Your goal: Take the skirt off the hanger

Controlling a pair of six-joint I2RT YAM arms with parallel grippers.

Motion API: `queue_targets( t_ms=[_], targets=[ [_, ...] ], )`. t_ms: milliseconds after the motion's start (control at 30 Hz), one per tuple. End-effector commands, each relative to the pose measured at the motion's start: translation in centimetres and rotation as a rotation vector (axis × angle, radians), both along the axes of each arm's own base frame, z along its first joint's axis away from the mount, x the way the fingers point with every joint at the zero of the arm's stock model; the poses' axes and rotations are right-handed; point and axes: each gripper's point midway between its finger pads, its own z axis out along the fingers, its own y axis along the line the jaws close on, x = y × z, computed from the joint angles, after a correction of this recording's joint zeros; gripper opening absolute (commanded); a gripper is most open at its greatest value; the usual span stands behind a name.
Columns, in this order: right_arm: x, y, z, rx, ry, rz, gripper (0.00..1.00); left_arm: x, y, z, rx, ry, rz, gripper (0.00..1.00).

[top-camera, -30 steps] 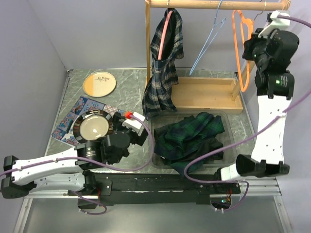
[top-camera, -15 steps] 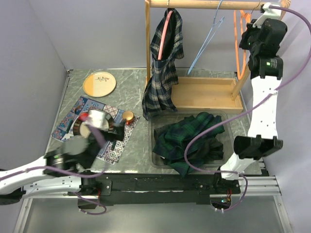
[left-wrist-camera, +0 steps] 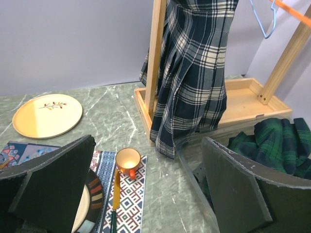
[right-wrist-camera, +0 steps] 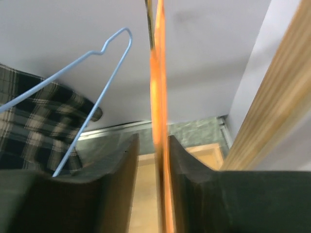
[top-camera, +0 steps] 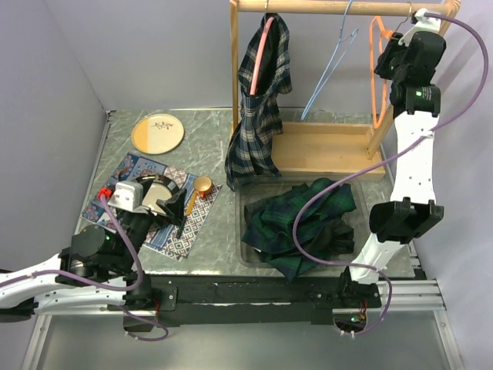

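Observation:
I will next raise my left gripper outward and to the right in the top view onto the pink hanger's near end [top-camera: 254,86], since that end hangs above and outward of it.
A dark plaid skirt [top-camera: 258,100] hangs on a pink hanger [top-camera: 264,46] at the left end of the wooden rack's rod [top-camera: 323,6]. It also shows in the left wrist view [left-wrist-camera: 194,73]. A green plaid skirt [top-camera: 296,220] lies crumpled in the clear bin [top-camera: 245,231]. My left gripper [top-camera: 176,206] is open and empty, high over the patterned mat, well short of the hanging skirt. My right gripper [top-camera: 383,58] is high at the rod's right end. Its jaws stand narrowly apart around the bare orange hanger [right-wrist-camera: 158,97], with a gap on one side.
A bare blue hanger [top-camera: 327,69] hangs mid-rod. The rack's wooden base tray [top-camera: 323,150] sits behind the bin. On the left are a tan plate [top-camera: 158,132], a patterned mat [top-camera: 173,231] with a striped plate, an orange cup [left-wrist-camera: 127,160] and a knife [left-wrist-camera: 115,187].
My left arm has drawn back toward the near left and now faces the rack, jaws open. My right arm has come down a little at the rod's right end, and its jaws have opened slightly.

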Motion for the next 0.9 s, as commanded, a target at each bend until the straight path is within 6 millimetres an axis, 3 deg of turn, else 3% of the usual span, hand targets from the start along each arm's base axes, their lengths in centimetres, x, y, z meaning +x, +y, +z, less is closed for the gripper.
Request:
queue_targets(
  t_ms=[0,167,200,300,367,433,467,500,533,600,633,667,700,733,800,833,867],
  targets=[
    [-6.4,1.6,6.4,0.067,-0.14,0.023,0.45,0.2,-0.6,0.0,0.022,-0.005,0.016,0.97],
    [-11.2,2.8,6.1,0.148,-0.096,0.027,0.66,0.2,-1.1,-0.1,-0.002,0.004,0.007,0.97],
    [-11.9,3.2,5.9,0.158,-0.087,0.036,0.77,0.0,-1.2,0.1,-0.016,0.002,-0.009,0.97],
    [-14.7,4.4,4.8,0.223,-0.026,0.059,0.92,-0.4,-1.6,1.3,-0.059,0.001,-0.057,0.97],
    [-16.4,5.5,4.8,0.299,-0.016,0.082,0.92,-0.5,-2.2,1.6,-0.072,0.026,-0.074,0.98],
    [-17.3,7.2,3.6,0.36,0.025,0.146,0.91,-0.5,-2.3,3.3,-0.086,0.028,-0.08,0.99],
    [-18.7,8.1,4.2,0.386,0.002,0.17,0.91,-0.4,-3.0,3.2,-0.047,0.037,-0.078,0.98],
    [-19.3,8.7,4.4,0.391,-0.013,0.193,0.91,-0.4,-2.9,4.3,-0.055,0.032,-0.076,0.98],
    [-19.7,9.7,3.9,0.4,-0.002,0.227,0.91,-0.2,-3.1,4.6,-0.041,0.031,-0.063,0.98],
    [-21.5,10.6,4.8,0.433,-0.025,0.249,0.89,0.2,-3.9,5.7,0.0,0.01,-0.041,0.98],
    [-22.4,12.1,5.6,0.442,-0.036,0.307,0.88,0.4,-4.2,6.2,0.015,0.0,-0.04,0.98],
    [-23.6,12.9,6.4,0.454,-0.058,0.341,0.87,0.7,-5.5,6.2,0.048,0.004,-0.045,0.98],
    [-24.3,13.9,7.1,0.458,-0.075,0.381,0.86,0.8,-6.0,7.6,0.033,-0.005,-0.068,0.99],
    [-25.0,14.5,7.6,0.466,-0.088,0.402,0.86,1.7,-5.9,7.9,0.037,-0.001,-0.042,0.99],
    [-26.8,16.2,8.9,0.505,-0.13,0.474,0.85,2.8,-7.8,8.5,0.02,0.021,-0.069,0.99],
    [-27.5,16.7,8.8,0.531,-0.132,0.496,0.84,4.3,-7.4,8.6,0.0,0.037,-0.03,0.98],
    [-28.0,17.4,8.9,0.549,-0.134,0.526,0.83,5.3,-8.1,8.7,-0.001,0.052,-0.024,0.97]
  ],
)
